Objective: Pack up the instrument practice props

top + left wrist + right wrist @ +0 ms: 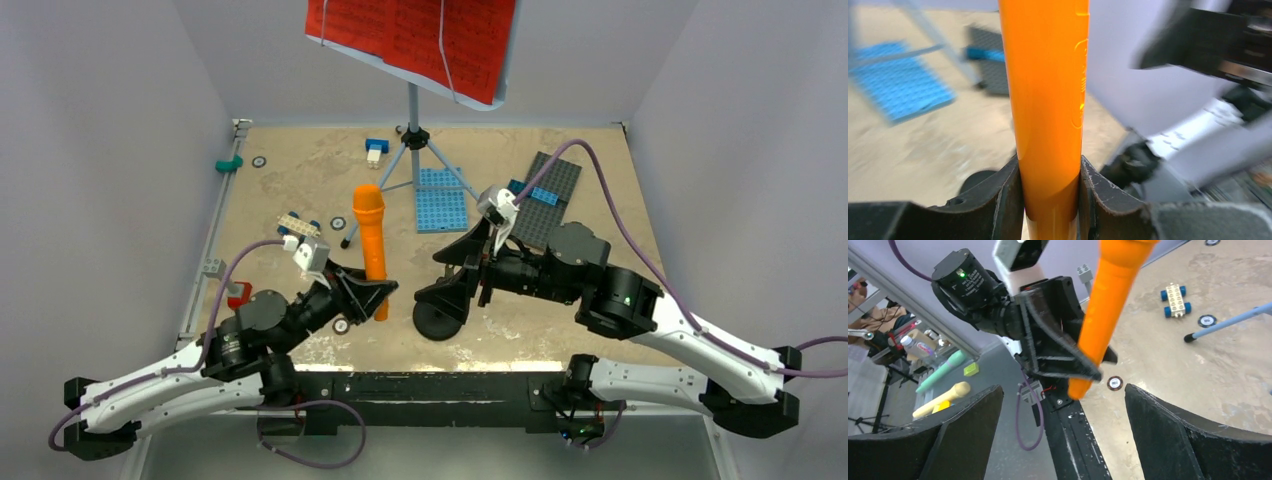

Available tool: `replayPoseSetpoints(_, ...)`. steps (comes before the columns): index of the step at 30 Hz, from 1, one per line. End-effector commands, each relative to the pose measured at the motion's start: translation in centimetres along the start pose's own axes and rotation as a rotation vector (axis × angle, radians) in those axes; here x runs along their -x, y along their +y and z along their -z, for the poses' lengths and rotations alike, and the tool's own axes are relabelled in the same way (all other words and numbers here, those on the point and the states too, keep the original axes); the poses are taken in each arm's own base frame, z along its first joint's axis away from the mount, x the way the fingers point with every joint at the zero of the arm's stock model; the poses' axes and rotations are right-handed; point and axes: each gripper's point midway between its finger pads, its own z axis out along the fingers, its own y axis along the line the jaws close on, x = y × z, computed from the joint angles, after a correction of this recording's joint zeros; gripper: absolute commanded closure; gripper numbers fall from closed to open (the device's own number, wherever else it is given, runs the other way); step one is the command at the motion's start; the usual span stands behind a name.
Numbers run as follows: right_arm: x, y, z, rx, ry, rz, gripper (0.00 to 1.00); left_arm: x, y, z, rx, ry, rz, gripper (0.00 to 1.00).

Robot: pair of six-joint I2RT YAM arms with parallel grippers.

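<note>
The orange toy microphone (369,235), free of any stand, will be lowered next by my left gripper, which will turn downward and lay it flat on the empty table beside the wheeled brick car.
The orange toy microphone (369,235) (1045,75) (1108,300) is lifted off the table, and my left gripper (378,290) (1050,185) is shut on its lower handle. No stand is attached to its bottom end in the right wrist view. My right gripper (445,278) (1062,390) stands open just right of it, with nothing between its fingers. A black round disc (440,320) lies below the right gripper. At the back stands the pale-blue music stand (412,105) with red sheet-music pages (410,35) on it.
A blue studded plate (442,200) and a grey one (550,195) lie behind my right gripper. A small wheeled brick car (300,225) (1175,300) sits left of the microphone. A tripod leg (1233,322) reaches toward the middle. Small round tokens (1115,383) dot the table.
</note>
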Motion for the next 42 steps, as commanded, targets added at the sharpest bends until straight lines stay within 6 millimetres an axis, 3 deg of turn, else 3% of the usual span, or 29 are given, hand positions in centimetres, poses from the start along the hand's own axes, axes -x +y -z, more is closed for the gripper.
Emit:
replayPoseSetpoints(1,0.0,-1.9,1.2,-0.093,-0.043,0.024,0.02,0.0,10.1,2.2,0.581,0.032,0.024,1.0)
replayPoseSetpoints(5,-1.8,-2.5,0.7,-0.097,0.001,0.018,0.01,-1.2,16.0,4.3,0.908,0.133,0.134,1.0)
replayPoseSetpoints(16,-4.3,-3.2,0.4,-0.097,0.044,-0.007,0.01,-4.2,27.6,5.8,1.24,0.196,0.333,1.0)
replayPoseSetpoints(21,-4.9,-3.5,1.0,-0.106,0.041,-0.008,0.01,-5.7,31.7,6.5,1.315,0.182,0.483,1.0)
replayPoseSetpoints(28,-5.3,-3.6,2.2,-0.108,0.03,-0.005,0.01,-5.8,35.0,7.0,1.398,0.147,0.585,1.0)
replayPoseSetpoints(33,-5.5,-3.9,2.6,-0.124,0.031,0.003,0.01,-7.5,36.9,8.3,1.461,0.164,0.684,0.99)
replayPoseSetpoints(38,-5.4,-4.2,2.8,-0.138,0.031,0.016,0.01,-9.7,37.7,9.5,1.524,0.202,0.722,0.9)
replayPoseSetpoints(42,-5.5,-4.3,2.8,-0.144,0.033,0.019,0.01,-9.5,38.1,9.8,1.527,0.2,0.713,0.83)
